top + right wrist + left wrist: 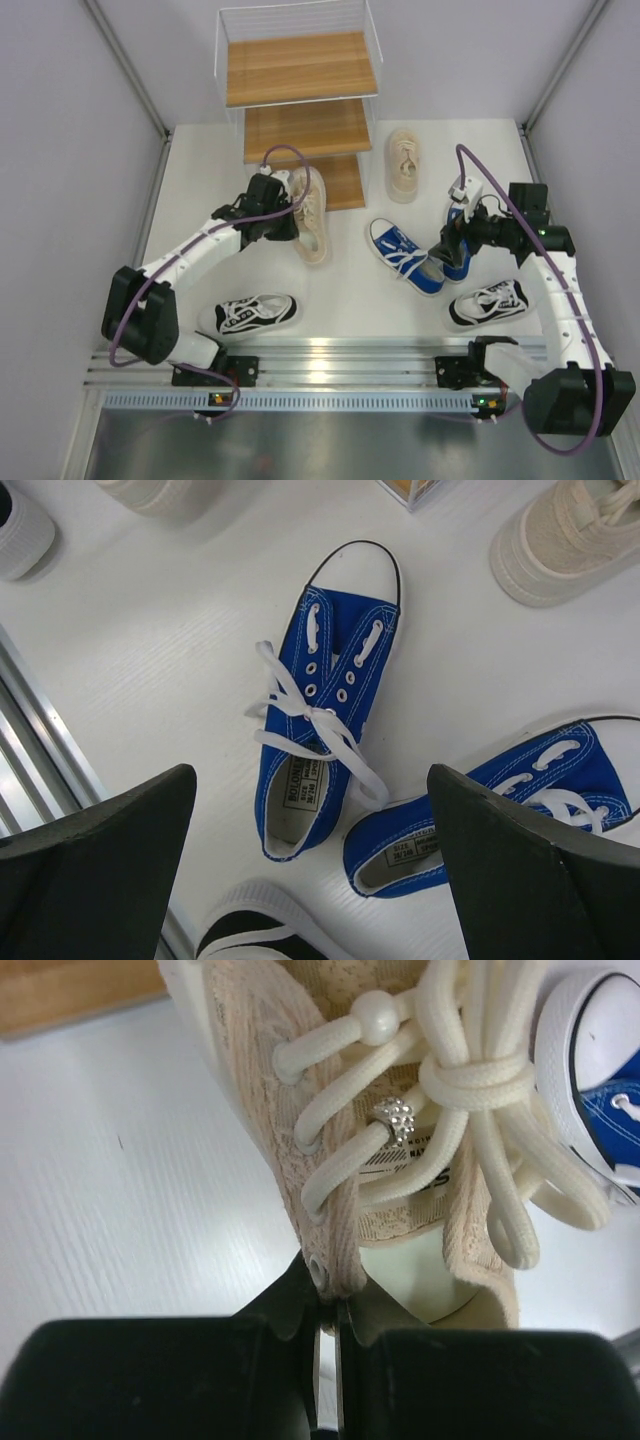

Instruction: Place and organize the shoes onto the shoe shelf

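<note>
I need to carry the beige sneaker outward next with my left gripper, deeper over the lowest board, because much of it hangs in front of that board.
The shoe shelf stands at the back centre, all three boards bare. My left gripper is shut on the laced upper edge of a beige sneaker just in front of the lowest board. In the left wrist view the jaws pinch the eyelet strip of that sneaker. My right gripper is open and hovers above two blue sneakers. In the right wrist view one blue sneaker lies between the spread fingers and the other reaches past the right finger.
A second beige sneaker lies right of the shelf. Black-and-white sneakers lie at front left and front right. A metal rail runs along the near edge. White walls close in both sides.
</note>
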Controlling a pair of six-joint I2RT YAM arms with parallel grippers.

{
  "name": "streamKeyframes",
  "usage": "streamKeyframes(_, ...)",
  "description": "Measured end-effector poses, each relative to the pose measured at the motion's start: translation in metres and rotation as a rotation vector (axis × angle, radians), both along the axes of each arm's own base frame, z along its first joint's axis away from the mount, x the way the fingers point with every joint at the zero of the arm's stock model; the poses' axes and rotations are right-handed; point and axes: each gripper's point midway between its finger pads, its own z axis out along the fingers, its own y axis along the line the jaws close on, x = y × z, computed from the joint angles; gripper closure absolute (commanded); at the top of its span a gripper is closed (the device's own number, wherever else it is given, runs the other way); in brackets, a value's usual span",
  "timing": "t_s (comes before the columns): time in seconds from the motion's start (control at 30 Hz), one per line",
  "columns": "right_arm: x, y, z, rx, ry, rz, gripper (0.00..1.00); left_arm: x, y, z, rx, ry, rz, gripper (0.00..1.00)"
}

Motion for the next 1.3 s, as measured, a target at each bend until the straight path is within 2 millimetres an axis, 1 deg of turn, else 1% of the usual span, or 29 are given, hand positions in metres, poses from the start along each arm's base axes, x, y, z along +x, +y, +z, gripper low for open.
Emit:
streamKeyframes(0.13, 0.0, 0.0, 0.0, 0.0, -0.001, 0.0, 0.01, 0.031, -0.003, -0.006, 0.058, -0.055, -0.007, 1.0)
streamKeyframes(0.23, 0.0, 0.0, 0.0, 0.0, -0.001, 0.0, 0.01, 0.049, 0.0, -0.009, 0.104, -0.096, 0.004, 1.0)
streamKeyframes(0.33, 0.0, 0.0, 0.0, 0.0, -0.001, -0.001, 0.01, 0.062, 0.003, -0.011, 0.146, -0.123, 0.019, 1.0)
streamKeyframes(0.43, 0.0, 0.0, 0.0, 0.0, -0.001, -0.001, 0.01, 0.072, 0.007, -0.014, 0.181, -0.138, 0.035, 1.0)
streamKeyframes(0.7, 0.0, 0.0, 0.0, 0.0, -0.001, -0.001, 0.0, 0.097, 0.013, -0.015, 0.211, -0.169, 0.069, 1.0)
streamKeyframes(0.9, 0.0, 0.0, 0.0, 0.0, -0.001, -0.001, 0.01, 0.11, 0.012, -0.016, 0.208, -0.18, 0.081, 1.0)
streamKeyframes(1.0, 0.0, 0.0, 0.0, 0.0, -0.001, -0.002, 0.0, 0.113, 0.012, -0.016, 0.208, -0.185, 0.083, 0.99)
streamKeyframes(1.03, 0.0, 0.0, 0.0, 0.0, -0.001, -0.002, 0.01, 0.114, 0.012, -0.016, 0.21, -0.187, 0.086, 0.98)
streamKeyframes(1.07, 0.0, 0.0, 0.0, 0.0, -0.001, -0.002, 0.01, 0.114, 0.012, -0.016, 0.21, -0.188, 0.086, 0.92)
streamKeyframes(1.17, 0.0, 0.0, 0.001, -0.001, -0.005, -0.001, 0.01, 0.115, 0.013, -0.016, 0.217, -0.19, 0.092, 0.8)
streamKeyframes(1.2, -0.001, 0.0, 0.002, -0.001, -0.008, -0.001, 0.01, 0.116, 0.014, -0.015, 0.219, -0.191, 0.094, 0.73)
streamKeyframes(1.27, -0.001, 0.0, 0.003, -0.001, -0.013, -0.001, 0.0, 0.116, 0.014, -0.015, 0.218, -0.193, 0.097, 0.68)
streamKeyframes(1.3, -0.001, 0.0, 0.003, -0.001, -0.014, -0.001, 0.01, 0.116, 0.014, -0.015, 0.219, -0.193, 0.097, 0.64)
